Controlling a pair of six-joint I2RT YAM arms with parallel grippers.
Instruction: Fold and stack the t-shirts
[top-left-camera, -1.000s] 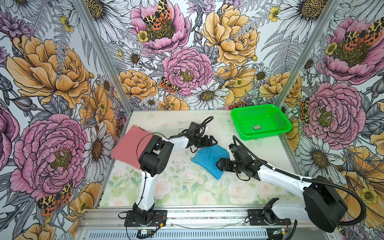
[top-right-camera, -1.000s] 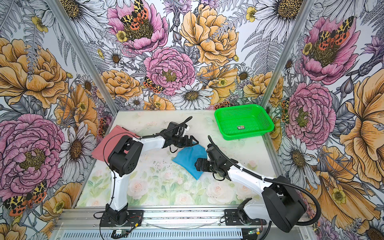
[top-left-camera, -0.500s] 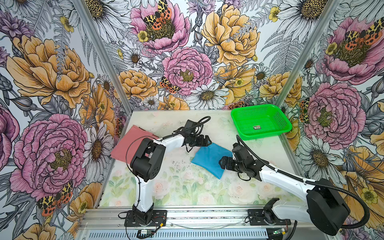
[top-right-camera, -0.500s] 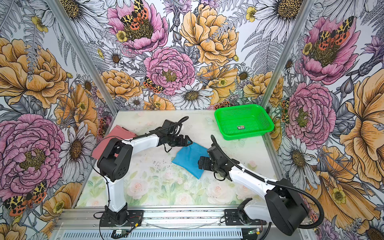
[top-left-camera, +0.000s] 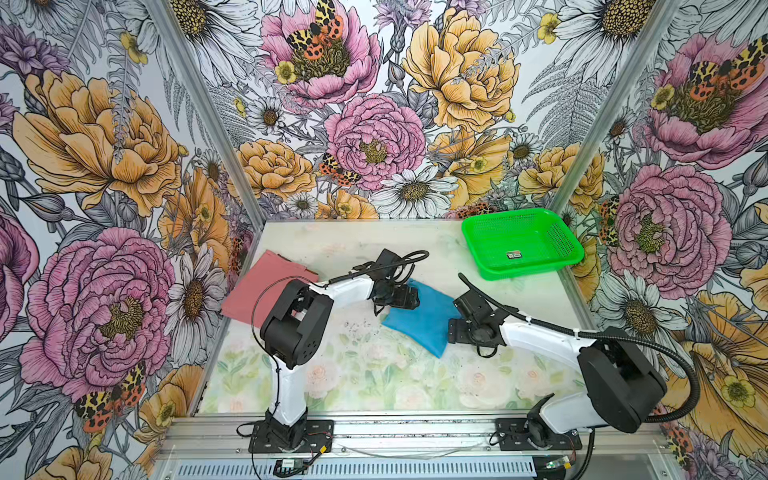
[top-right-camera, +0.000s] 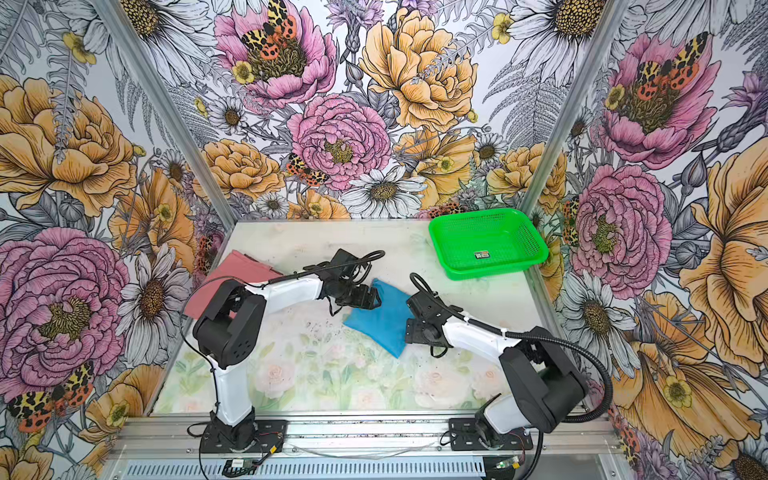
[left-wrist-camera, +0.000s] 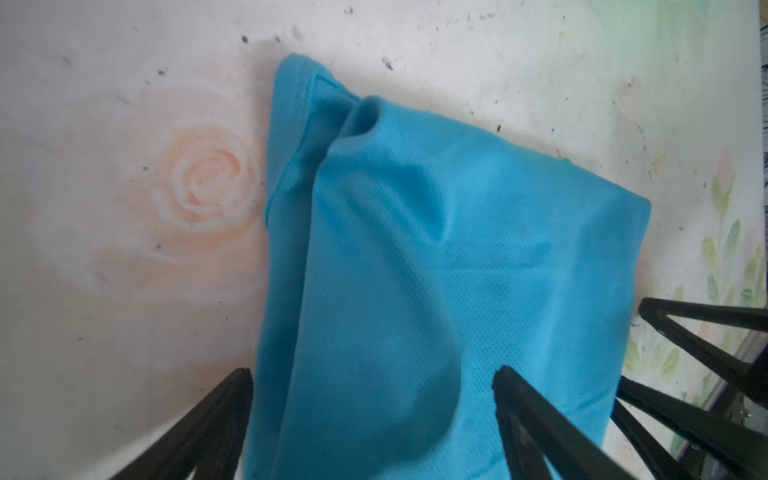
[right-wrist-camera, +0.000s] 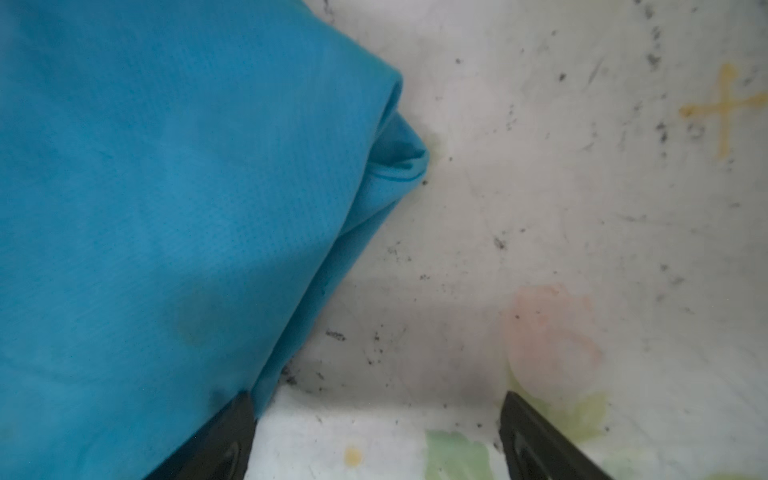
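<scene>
The blue shirt's middle (top-left-camera: 430, 313) (left-wrist-camera: 456, 336) is below my left gripper, between both grippers. So my left gripper will next move down and toward my right gripper, onto that spot.
The sky-blue t-shirt (top-left-camera: 419, 322) (top-right-camera: 382, 322) lies folded in a small packet at the middle of the table. The salmon-pink t-shirt (top-left-camera: 266, 286) (top-right-camera: 232, 276) lies flat at the left edge, partly behind my left arm. My left gripper (top-left-camera: 401, 297) (top-right-camera: 363, 297) hangs open over the blue shirt's far-left corner. In the left wrist view the left gripper (left-wrist-camera: 372, 374) straddles blue shirt (left-wrist-camera: 415, 249) fabric. My right gripper (top-left-camera: 455, 328) (top-right-camera: 411, 326) stands open at the shirt's right edge. In the right wrist view the right gripper (right-wrist-camera: 376, 399) has bare table between its fingers, and one finger (right-wrist-camera: 237, 419) touches the blue shirt (right-wrist-camera: 166, 208).
A green mesh basket (top-left-camera: 561, 237) (top-right-camera: 525, 232) with a small label inside stands at the back right. Flowered walls close in the table on three sides. The arm bases sit on a metal rail (top-left-camera: 415, 432) along the front edge.
My left arm's elbow has swung to the left while its gripper stayed over the blue shirt's corner. The right gripper has drawn slightly right, off the shirt. Both stay open.
</scene>
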